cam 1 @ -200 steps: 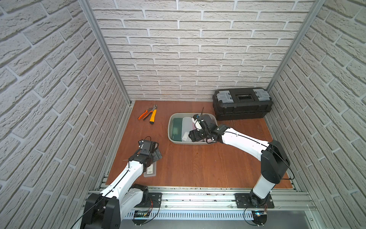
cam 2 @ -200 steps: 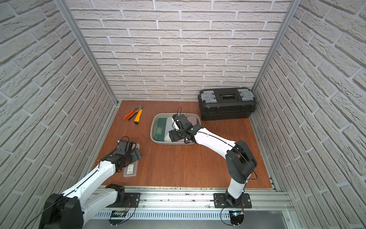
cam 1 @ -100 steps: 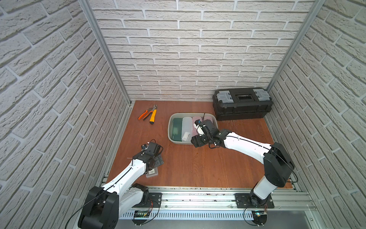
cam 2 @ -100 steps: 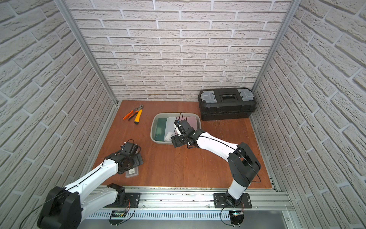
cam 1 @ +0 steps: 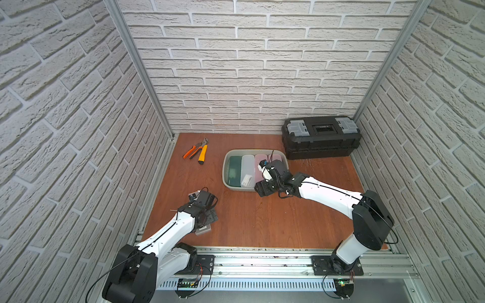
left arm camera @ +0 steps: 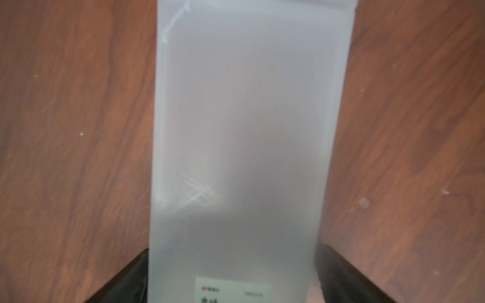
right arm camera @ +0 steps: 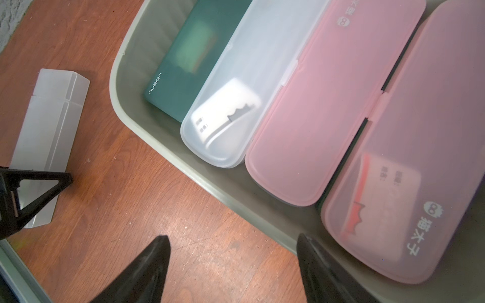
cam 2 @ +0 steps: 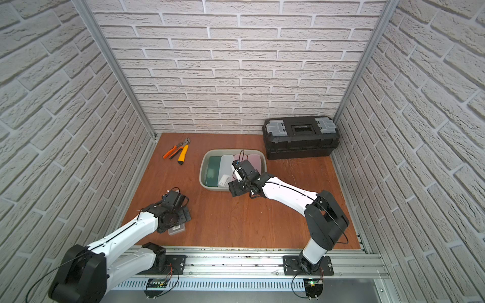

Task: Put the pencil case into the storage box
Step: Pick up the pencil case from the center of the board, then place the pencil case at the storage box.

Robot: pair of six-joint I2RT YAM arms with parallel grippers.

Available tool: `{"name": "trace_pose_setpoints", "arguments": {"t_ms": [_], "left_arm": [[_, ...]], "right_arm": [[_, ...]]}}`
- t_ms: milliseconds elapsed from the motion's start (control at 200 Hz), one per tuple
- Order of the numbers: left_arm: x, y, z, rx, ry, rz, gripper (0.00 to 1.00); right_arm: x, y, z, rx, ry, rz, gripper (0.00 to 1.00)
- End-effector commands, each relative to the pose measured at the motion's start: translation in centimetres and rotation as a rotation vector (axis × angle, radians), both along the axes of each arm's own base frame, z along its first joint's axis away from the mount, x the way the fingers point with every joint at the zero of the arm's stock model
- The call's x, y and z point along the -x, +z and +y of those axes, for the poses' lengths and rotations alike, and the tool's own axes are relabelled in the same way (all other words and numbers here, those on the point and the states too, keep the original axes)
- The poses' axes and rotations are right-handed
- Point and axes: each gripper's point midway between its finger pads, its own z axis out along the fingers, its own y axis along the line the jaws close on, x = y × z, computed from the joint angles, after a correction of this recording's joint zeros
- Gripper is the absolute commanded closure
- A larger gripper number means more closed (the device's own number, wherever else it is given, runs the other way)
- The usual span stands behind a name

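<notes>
The black fingers are already on both sides of the translucent white pencil case (left arm camera: 241, 131), so the left gripper next needs to stay low over it and close on the case's long sides by the label.
A translucent white pencil case (left arm camera: 241, 131) lies flat on the wooden table near its front left, and it also shows in the right wrist view (right arm camera: 49, 131). My left gripper (left arm camera: 232, 249) is down over it, and its two black fingers straddle the case's long sides. In both top views the wrist hides most of that case (cam 1: 203, 230) (cam 2: 176, 229). The grey-green storage box (cam 1: 225, 168) (right arm camera: 115, 86) holds a green case (cam 1: 234, 170), a white one (cam 1: 247, 168) and two pink ones (right arm camera: 328, 105). My right gripper (right arm camera: 232, 244) is open and empty above the box's near rim.
A black toolbox (cam 1: 321, 136) with grey latches stands at the back right. Orange-handled pliers (cam 1: 196, 152) lie at the back left. Brick-pattern walls close in three sides. Bare wood lies between the two arms.
The left gripper has moved toward the table's front and come down over the white case, with its jaws drawing in. The right gripper has drawn back out of the box to its near rim.
</notes>
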Motion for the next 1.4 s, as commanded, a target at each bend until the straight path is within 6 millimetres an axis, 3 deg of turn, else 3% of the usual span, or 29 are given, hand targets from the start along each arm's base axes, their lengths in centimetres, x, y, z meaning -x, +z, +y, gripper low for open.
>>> {"name": "trace_pose_setpoints", "arguments": {"t_ms": [0,190,365,655,855,1000,1145,1285,1395], "left_arm": [[0.1,-0.5,-0.2,0.003,0.003,0.011,0.06],[-0.2,-0.8,-0.6,-0.001,-0.009,0.024,0.16],[-1.0,0.2,-1.2,-0.026,-0.037,0.003,0.23],[-3.4,4.6,-1.8,-0.064,-0.084,-0.125,0.29],[-5.0,9.6,-1.5,-0.087,-0.102,-0.265,0.28],[-7.8,13.6,-2.6,-0.086,-0.166,-0.384,0.27],[-11.9,16.1,-5.3,-0.079,-0.266,-0.436,0.26],[-16.3,16.3,-9.3,-0.037,-0.398,-0.407,0.25],[-19.5,15.3,-11.6,-0.032,-0.461,-0.38,0.26]], "right_arm": [[0.1,1.4,0.4,-0.034,0.01,-0.04,0.19],[0.0,1.6,0.2,-0.021,0.011,-0.05,0.2],[0.1,1.5,-0.3,0.004,0.01,-0.059,0.2],[0.0,2.1,-0.6,0.012,0.007,-0.078,0.2],[-0.4,2.9,-0.6,0.003,-0.004,-0.094,0.2],[-1.0,3.8,0.0,-0.015,-0.007,-0.104,0.2],[-1.7,5.2,-0.4,-0.026,-0.027,-0.138,0.2],[-2.0,6.2,-1.9,-0.006,-0.065,-0.171,0.2],[-2.0,6.6,-3.5,0.011,-0.113,-0.19,0.2]]}}
